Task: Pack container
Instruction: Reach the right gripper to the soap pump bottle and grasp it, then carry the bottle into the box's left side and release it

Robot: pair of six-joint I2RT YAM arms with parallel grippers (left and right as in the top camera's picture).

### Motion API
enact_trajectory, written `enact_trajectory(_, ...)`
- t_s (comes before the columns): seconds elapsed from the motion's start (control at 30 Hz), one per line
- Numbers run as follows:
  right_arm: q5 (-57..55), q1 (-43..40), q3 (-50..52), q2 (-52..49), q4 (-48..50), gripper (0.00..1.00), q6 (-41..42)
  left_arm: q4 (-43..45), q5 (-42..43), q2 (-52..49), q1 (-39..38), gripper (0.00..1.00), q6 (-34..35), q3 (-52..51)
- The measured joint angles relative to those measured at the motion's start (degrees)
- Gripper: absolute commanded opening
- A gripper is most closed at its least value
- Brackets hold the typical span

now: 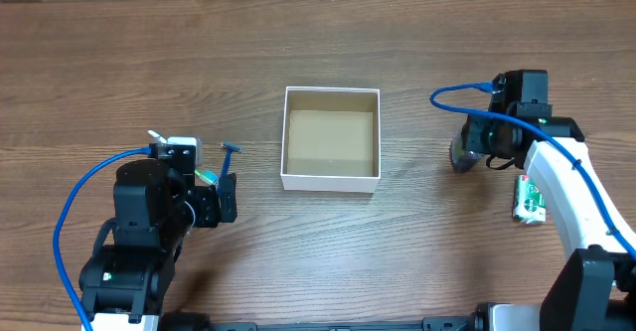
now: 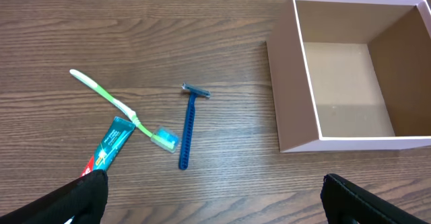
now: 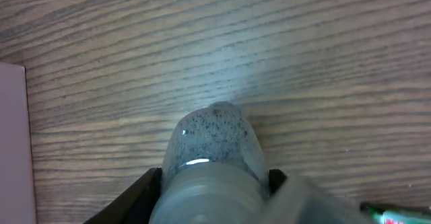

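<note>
My right gripper will lift the speckled bottle next and carry it across the container's side, then lower it into the side of the container toward the razor (image 2: 188, 124).
The container (image 1: 330, 182) is a square open box with white walls and a brown inside, standing empty at the table's middle. It also shows in the left wrist view (image 2: 294, 93) and at the left edge of the right wrist view (image 3: 11, 150). My right gripper (image 1: 475, 140) is shut on a translucent speckled spray bottle (image 3: 214, 150), held to the right of the container; the bottle also shows in the overhead view (image 1: 461, 155). My left gripper (image 2: 215, 198) is open and empty, left of the container, just in front of a blue razor (image 2: 188, 124).
A green toothbrush (image 2: 114, 104) lies just past the end of a teal toothpaste tube (image 2: 111, 143), left of the razor. A small green and white packet (image 1: 530, 200) lies at the right beside my right arm. A blue cable runs along each arm.
</note>
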State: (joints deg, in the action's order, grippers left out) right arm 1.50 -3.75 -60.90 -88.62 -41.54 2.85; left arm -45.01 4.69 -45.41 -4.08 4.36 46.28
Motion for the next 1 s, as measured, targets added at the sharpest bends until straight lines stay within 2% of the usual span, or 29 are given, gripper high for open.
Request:
enact_trajectory(0.13, 0.0, 0.7, -3.3, 1.4, -8.0, 0.04, 3.8, 0.2, -0.2, 0.0, 0.0, 1.0, 0.0, 0.0)
enact_trajectory(0.23, -0.6, 4.4, -8.3, 4.9, -12.9, 0.04, 4.9, 1.1, -0.2, 0.0, 0.0, 1.0, 0.0, 0.0)
enact_trajectory(0.37, -1.8, 15.0, -18.5, 11.5, -15.2, 0.04, 7.0, 1.3, -0.2, 0.0, 0.0, 1.0, 0.0, 0.1)
enact_trajectory(0.4, -2.9, 20.2, -22.4, 12.8, -15.5, 0.04, 8.0, 1.3, -0.2, 0.0, 0.0, 1.0, 0.0, 0.1)
enact_trajectory(0.5, -5.4, 28.6, -25.7, 13.0, -14.3, 0.04, 10.1, 1.3, -0.2, 0.0, 0.0, 1.0, 0.0, 0.1)
enact_trajectory(0.6, -6.4, 36.4, -26.1, 10.5, -10.1, 0.04, 12.0, 1.3, -0.3, 0.0, 0.0, 1.0, 0.0, 0.1)
enact_trajectory(0.7, -6.9, 40.1, -26.1, 6.0, -7.2, 0.04, 13.3, 1.3, -0.4, 0.0, 0.0, 1.0, 0.0, 0.1)
enact_trajectory(1.0, -8.3, 42.1, -26.1, -14.6, 1.7, 0.04, 18.7, 0.4, -0.5, 0.0, 0.0, 1.0, 0.0, 0.1)
